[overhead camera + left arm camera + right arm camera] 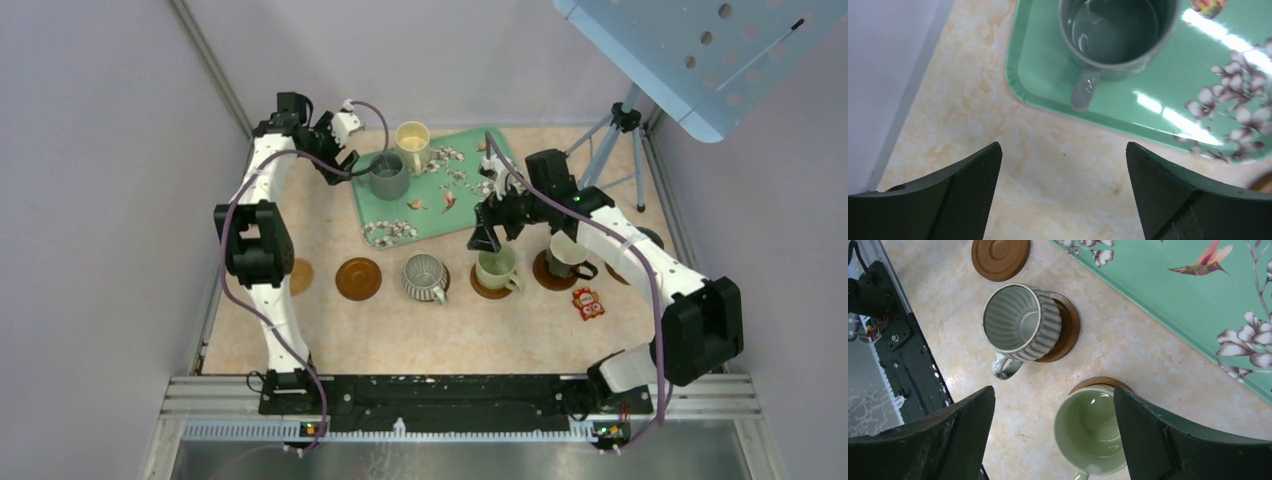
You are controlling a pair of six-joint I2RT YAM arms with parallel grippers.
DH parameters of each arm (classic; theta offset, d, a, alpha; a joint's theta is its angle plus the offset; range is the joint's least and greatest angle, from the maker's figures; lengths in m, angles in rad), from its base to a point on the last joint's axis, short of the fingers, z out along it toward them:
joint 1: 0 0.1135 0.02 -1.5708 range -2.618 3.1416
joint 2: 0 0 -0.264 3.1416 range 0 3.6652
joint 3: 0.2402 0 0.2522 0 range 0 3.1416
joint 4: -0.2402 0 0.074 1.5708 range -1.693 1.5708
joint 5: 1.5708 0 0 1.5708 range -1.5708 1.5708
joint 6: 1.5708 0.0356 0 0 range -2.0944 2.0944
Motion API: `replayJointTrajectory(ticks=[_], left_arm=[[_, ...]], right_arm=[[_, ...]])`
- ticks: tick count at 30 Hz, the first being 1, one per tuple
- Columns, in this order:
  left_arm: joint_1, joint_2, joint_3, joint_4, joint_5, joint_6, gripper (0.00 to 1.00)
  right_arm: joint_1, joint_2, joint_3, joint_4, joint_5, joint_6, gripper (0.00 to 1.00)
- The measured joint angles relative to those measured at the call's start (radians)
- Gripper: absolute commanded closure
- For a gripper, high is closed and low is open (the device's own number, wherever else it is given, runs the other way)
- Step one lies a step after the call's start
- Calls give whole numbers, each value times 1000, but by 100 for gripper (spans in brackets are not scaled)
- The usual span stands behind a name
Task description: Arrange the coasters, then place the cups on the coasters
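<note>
I should lower my left gripper toward the grey cup and turn it to bring its open fingers around the cup's handle, which sticks out toward the tray's edge.
My right gripper (pixel 485 240) (pixel 1053 395) hangs open just above the pale green cup (pixel 497 267) (pixel 1090 430), which stands on a brown coaster (pixel 487 289) (pixel 1098 382); nothing is held. To its left a ribbed grey cup (pixel 425 277) (pixel 1020 322) sits on a coaster (pixel 1070 327), then comes a bare coaster (pixel 358 278) (pixel 1000 257). A black cup (pixel 565 262) stands on a coaster at the right. My left gripper (pixel 340 165) (pixel 1063 150) is open over bare table, short of the grey cup (pixel 389 175) (pixel 1115 35) on the tray. A cream-yellow cup (pixel 412 143) stands behind it.
The green floral tray (pixel 440 205) (pixel 1048 95) (pixel 1168 300) lies at the back centre. A red owl trinket (pixel 588 303) sits at the front right. Another coaster (pixel 301 276) peeks from behind the left arm. A tripod (pixel 612 150) stands at the back right.
</note>
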Motion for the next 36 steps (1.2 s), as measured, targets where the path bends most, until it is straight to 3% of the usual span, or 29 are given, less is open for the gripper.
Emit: replayJointTrajectory(ticks=[5,14,20,25,30,36], left_arm=[[-8,140,118,-14,13,53,1],[-67,224,119,-4,-23,92,2],[-101,185,-16,50,-23,76,15],[-111,157,-82,69,-49,-14,28],[-118,109,-125,92,-70,-186,35],[-132,27,-237,150,-108,-384,37]], right_arm=[[-32,-8,-27,10,-48,-13,13],[-87,-33,-81,64,-69,-14,13],[-109,-51,-136,93,-69,-13,13],[-117,-71,-143,109,-69,-13,13],[-117,-87,-150,136,-69,-11,13],[-117,-88,-159,144,-69,-9,13]])
